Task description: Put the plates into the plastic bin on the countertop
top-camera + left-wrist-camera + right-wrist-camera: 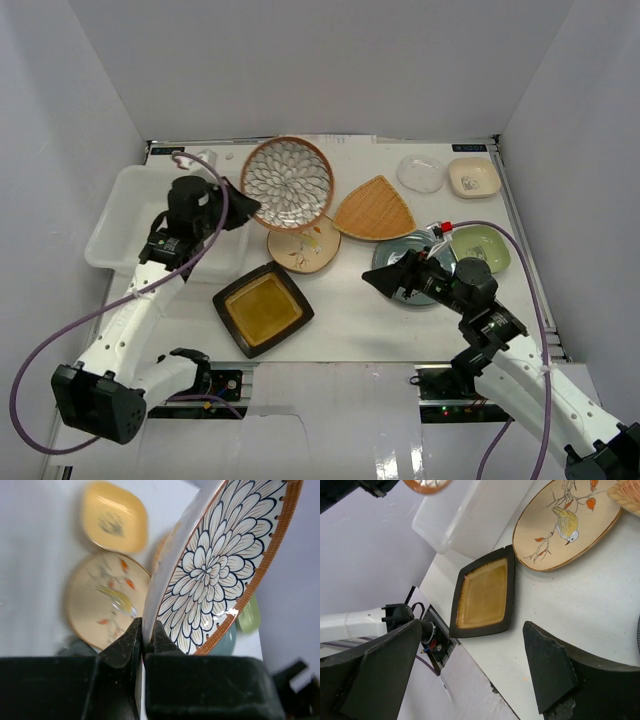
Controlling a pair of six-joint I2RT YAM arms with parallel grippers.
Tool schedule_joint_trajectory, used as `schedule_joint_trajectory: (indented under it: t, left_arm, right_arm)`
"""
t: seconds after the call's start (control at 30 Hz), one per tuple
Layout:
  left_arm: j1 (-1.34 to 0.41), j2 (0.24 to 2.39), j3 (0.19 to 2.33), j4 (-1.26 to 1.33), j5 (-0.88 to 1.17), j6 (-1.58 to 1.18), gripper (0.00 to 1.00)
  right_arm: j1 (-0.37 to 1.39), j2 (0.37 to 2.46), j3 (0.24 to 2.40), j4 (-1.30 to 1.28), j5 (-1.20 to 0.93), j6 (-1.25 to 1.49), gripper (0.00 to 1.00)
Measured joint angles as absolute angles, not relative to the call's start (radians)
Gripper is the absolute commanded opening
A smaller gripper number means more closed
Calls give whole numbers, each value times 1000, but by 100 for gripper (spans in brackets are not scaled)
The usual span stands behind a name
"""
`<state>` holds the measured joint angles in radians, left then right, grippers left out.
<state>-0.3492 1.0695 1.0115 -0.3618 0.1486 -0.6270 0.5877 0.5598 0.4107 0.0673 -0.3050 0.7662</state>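
Note:
My right gripper needs to move down left in the top view next, onto the dark square plate's nearest corner, since the bare tabletop there leaves room beside that plate's rim.
My left gripper is shut on the rim of the round white plate with a black flower pattern, which hangs tilted just right of the plastic bin. Below it lie the floral cream plate and the dark square plate with an amber centre. My right gripper stands open and holds nothing, over the left edge of the teal plate. The orange fan-shaped plate lies mid-table.
A green plate sits right of the teal one. A clear dish and a cream square dish lie at the back right. White walls close in the countertop, and the bin stands against the left wall.

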Motion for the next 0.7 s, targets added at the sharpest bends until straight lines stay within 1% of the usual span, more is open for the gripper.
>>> schedule_joint_trajectory:
  t: [0.13,0.23,0.33,0.43,0.7]
  left_arm:
    - [-27,1044,989,-357,150,-683,0]
    - [174,1021,928,-343,157,-730,0]
    - [321,1010,859,-344,144,-772,0]
    - [384,1022,793,-346,134,-802,0]
    - [387,1126,707,-369,131,-809,0]
  right_arm:
    - [590,564,346,104,-324,767,87]
    - [606,620,304,106,-328,762,87]
    - [634,704,303,109,-327,744,87]
    - [678,786,305,136,-311,726,88]
    - [825,1106,339,310,-250,722,88]
